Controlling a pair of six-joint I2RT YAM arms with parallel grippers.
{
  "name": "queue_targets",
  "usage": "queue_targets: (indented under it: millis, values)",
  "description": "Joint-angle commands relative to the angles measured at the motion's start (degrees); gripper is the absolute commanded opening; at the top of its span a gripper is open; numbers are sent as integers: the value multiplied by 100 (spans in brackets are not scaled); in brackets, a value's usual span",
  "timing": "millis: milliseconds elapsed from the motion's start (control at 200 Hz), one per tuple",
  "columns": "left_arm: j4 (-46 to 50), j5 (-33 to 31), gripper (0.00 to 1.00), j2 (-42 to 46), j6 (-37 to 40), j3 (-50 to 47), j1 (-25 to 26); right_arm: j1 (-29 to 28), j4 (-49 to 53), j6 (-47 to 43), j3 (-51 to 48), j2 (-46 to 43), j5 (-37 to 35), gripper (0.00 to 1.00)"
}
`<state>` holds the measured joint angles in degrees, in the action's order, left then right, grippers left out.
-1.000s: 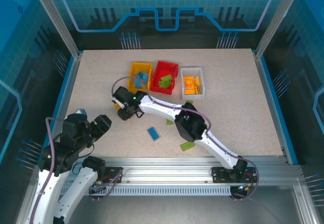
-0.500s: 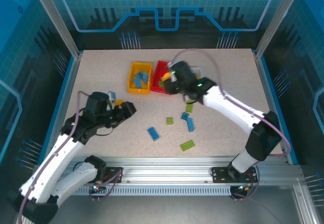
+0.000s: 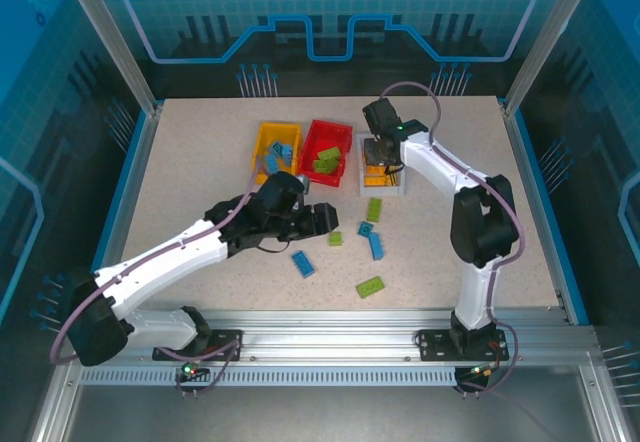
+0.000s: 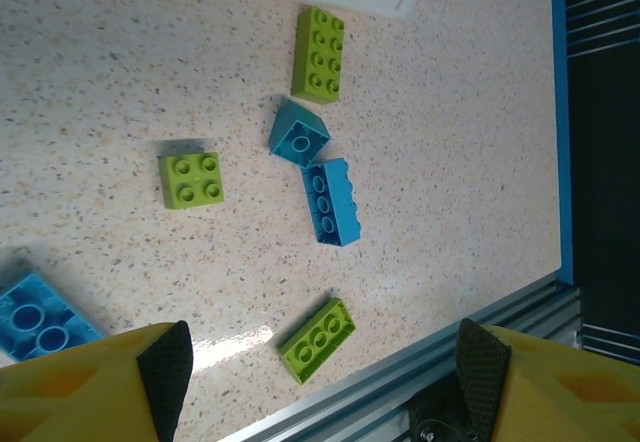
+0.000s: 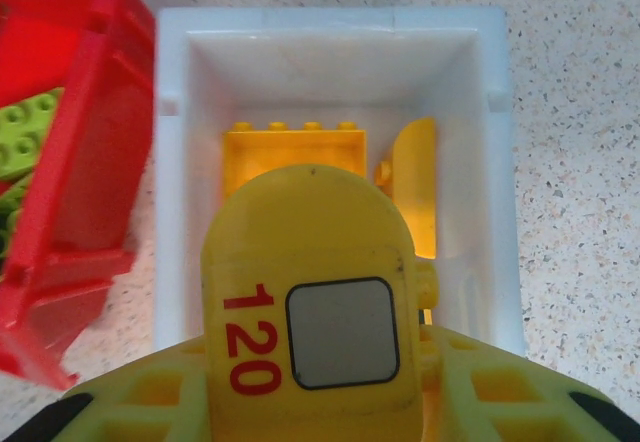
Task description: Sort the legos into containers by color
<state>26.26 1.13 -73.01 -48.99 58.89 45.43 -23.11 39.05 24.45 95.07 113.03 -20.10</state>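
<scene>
My right gripper lowers the yellow lego into the white bin (image 3: 384, 191) next and releases it, as yellow legos lie there.
My right gripper (image 3: 381, 150) hangs over the white bin (image 3: 384, 191) and is shut on a yellow lego (image 5: 300, 232) marked 120. Its fingers (image 5: 120, 402) flank that piece above the white bin (image 5: 330, 17), where yellow legos (image 5: 290, 152) lie. My left gripper (image 3: 322, 220) is open and empty above mid-table. Between its fingers (image 4: 165, 362) lies a green lego (image 4: 317, 338) on the table. Beyond it lie a blue lego (image 4: 333, 200), a small blue lego (image 4: 298, 132), a square green lego (image 4: 190, 179) and a long green lego (image 4: 318, 54). Another blue lego (image 3: 302, 263) lies nearer the arms.
The red bin (image 3: 325, 126) holds green legos (image 3: 325, 162), and the yellow-orange bin (image 3: 262, 152) holds blue ones (image 3: 280, 152). All three bins stand in a row at the back middle. A metal rail (image 3: 350, 317) runs along the near table edge.
My left arm has reached from the near left out to mid-table, its gripper staying open. My right arm has swung from left of the bins to above the white bin.
</scene>
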Motion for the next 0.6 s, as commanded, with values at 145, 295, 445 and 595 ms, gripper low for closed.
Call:
queue_targets:
  millis: [145, 295, 445, 595]
  values:
    - [-163, -345, 75, -442, 301, 342, 306, 201, 674, 26, 948, 794, -393, 23]
    - [-131, -372, 75, -629, 380, 407, 370, 213, 958, -2, 1367, 1131, -594, 29]
    - [-3, -481, 75, -731, 473, 478, 388, 212, 973, -49, 1475, 1161, -627, 37]
    - [115, -540, 76, -800, 513, 515, 404, 164, 1027, -127, 1585, 1072, -612, 53]
